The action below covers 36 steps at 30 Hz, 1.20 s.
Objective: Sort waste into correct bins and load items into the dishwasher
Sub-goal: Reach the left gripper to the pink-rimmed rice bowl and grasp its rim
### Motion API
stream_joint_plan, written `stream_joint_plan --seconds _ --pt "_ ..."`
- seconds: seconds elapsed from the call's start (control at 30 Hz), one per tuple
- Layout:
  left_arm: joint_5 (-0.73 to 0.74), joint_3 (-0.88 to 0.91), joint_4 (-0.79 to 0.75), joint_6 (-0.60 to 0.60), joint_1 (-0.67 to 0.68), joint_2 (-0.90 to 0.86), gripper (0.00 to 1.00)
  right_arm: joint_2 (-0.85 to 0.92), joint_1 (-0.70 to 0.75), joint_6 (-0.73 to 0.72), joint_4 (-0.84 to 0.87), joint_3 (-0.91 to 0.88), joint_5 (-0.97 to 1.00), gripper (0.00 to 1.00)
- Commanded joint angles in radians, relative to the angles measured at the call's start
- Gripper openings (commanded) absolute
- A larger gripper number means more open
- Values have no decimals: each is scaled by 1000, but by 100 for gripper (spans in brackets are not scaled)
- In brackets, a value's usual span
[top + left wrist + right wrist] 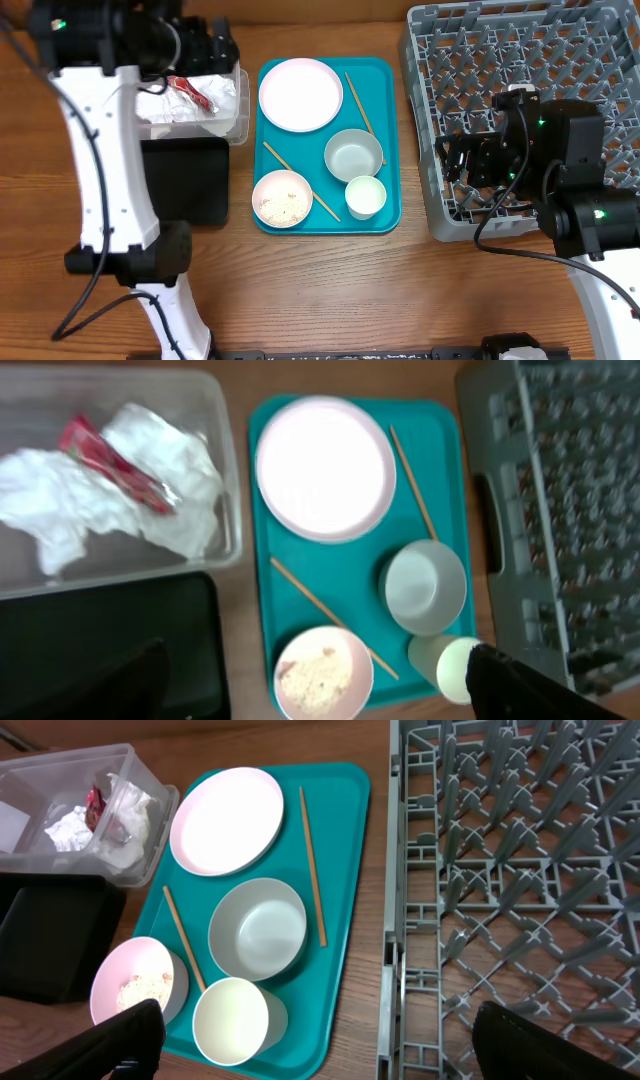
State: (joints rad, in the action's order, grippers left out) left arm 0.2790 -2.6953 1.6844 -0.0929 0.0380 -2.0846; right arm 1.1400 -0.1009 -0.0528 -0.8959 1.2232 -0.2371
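Rice scraps still lie inside the pale pink bowl, so the robot's left hand will next move down and back from the tub to the pale pink bowl's rim (311,199) (370,668) facing the white cup.
A clear tub (241,108) at the back left holds crumpled white napkins (60,500) and a red sauce packet (105,460). In front of it lies the black tray (185,182). On the teal tray (390,215) are a white plate (300,94), a pale bowl (353,155), a white cup (365,196), a pink bowl with rice scraps (283,207) and two chopsticks (360,100) (300,180). The grey dish rack (520,60) stands at the right. My left gripper (320,695) hangs open and empty above the tub. My right gripper (330,1050) is open and empty over the rack's near left corner.
The left arm's white links (105,190) run down the left side beside the black tray. The right arm's base (600,250) sits at the front right. Bare wood table (330,290) lies in front of the teal tray.
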Motion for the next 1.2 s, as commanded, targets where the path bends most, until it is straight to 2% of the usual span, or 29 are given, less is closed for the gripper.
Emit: stream_joint_plan --seconds 0.0,0.17,0.33,0.6,0.93,1.17 --pt "24 80 5 76 82 -34 94 2 -6 -8 6 31 -13 100" --pt "-39 245 2 93 190 -49 93 2 -6 -8 3 31 -12 100" --pt "-61 426 -44 20 269 -56 92 3 -6 -7 4 31 -12 100" --pt "-78 744 -261 6 363 -56 87 24 -6 -8 -10 31 -13 100" --pt "-77 985 -416 -65 373 -56 49 51 -6 -8 -25 31 -13 100" --pt "-81 1076 -494 -89 377 -56 29 51 -6 -8 -19 31 -13 100"
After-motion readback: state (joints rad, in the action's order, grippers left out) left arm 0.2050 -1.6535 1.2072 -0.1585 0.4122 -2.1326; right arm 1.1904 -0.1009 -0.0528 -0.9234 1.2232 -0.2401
